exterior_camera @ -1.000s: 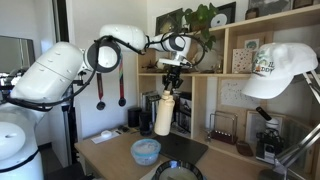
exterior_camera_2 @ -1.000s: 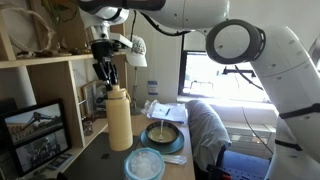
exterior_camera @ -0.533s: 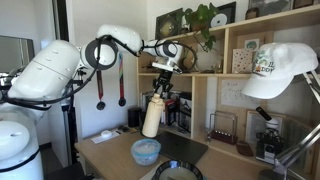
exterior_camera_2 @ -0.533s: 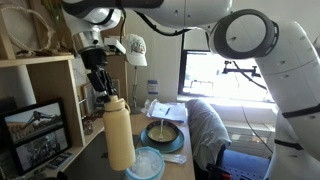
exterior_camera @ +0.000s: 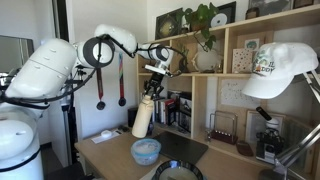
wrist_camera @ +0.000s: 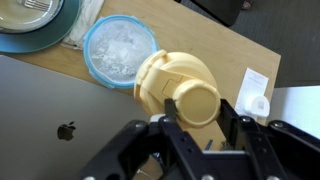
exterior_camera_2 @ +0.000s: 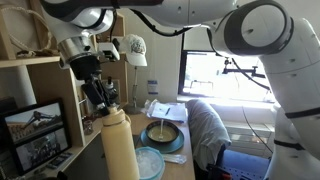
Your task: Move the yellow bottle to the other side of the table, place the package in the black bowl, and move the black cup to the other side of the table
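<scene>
The bottle is still hanging tilted, and the bare wood [exterior_camera: 125,149] beside the light-blue bowl is below my gripper. My gripper will next lower the bottle upright onto that wood and let go of the cap.
My gripper [wrist_camera: 198,104] is shut on the neck of the yellow bottle [wrist_camera: 162,74], just under its cap. In both exterior views the gripper [exterior_camera: 152,88] [exterior_camera_2: 104,98] holds the tall yellow bottle [exterior_camera: 143,118] [exterior_camera_2: 119,152] tilted in the air above the table. The black bowl [exterior_camera: 178,171] is wide with a glinting rim and sits on a blue plate [wrist_camera: 45,38]. A small white package [wrist_camera: 256,92] lies on the wooden table [wrist_camera: 225,55]. I can make out the black cup, partly hidden behind the bottle in the first exterior view.
A light-blue bowl [exterior_camera: 146,150] [exterior_camera_2: 148,163] [wrist_camera: 119,50] stands just below the bottle. A closed grey laptop [wrist_camera: 60,110] lies on the table. Wooden shelves [exterior_camera: 235,80] [exterior_camera_2: 40,90] full of objects stand alongside the table. A white cap [exterior_camera: 278,68] hangs in the near foreground.
The arm has carried the bottle sideways across the table, leftward in one exterior view and nearer the camera in the other. The bottle now tilts more. The grip is unchanged.
</scene>
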`<state>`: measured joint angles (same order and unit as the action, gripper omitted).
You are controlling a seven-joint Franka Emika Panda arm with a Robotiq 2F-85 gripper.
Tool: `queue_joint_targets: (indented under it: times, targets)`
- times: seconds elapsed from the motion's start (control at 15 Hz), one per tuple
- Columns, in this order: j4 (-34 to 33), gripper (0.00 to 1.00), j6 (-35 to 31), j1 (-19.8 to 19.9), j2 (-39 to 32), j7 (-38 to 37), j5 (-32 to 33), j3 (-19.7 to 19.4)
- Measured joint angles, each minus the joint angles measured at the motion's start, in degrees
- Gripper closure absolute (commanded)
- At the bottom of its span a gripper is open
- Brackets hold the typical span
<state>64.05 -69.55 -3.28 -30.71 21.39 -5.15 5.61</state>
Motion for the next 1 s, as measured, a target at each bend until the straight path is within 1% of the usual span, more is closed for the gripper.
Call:
queue_joint_targets:
  times: [0.4, 0.8, 1.0]
  targets:
    - [3.9, 0.80, -1.3, -2.0, 1.1, 0.0, 0.0, 1.3]
    - [8.8, 0.80, -8.2, -3.2, 2.3, 0.0, -0.1, 2.6]
    - [11.2, 0.80, -10.4, -3.5, 2.9, 0.0, -0.1, 3.4]
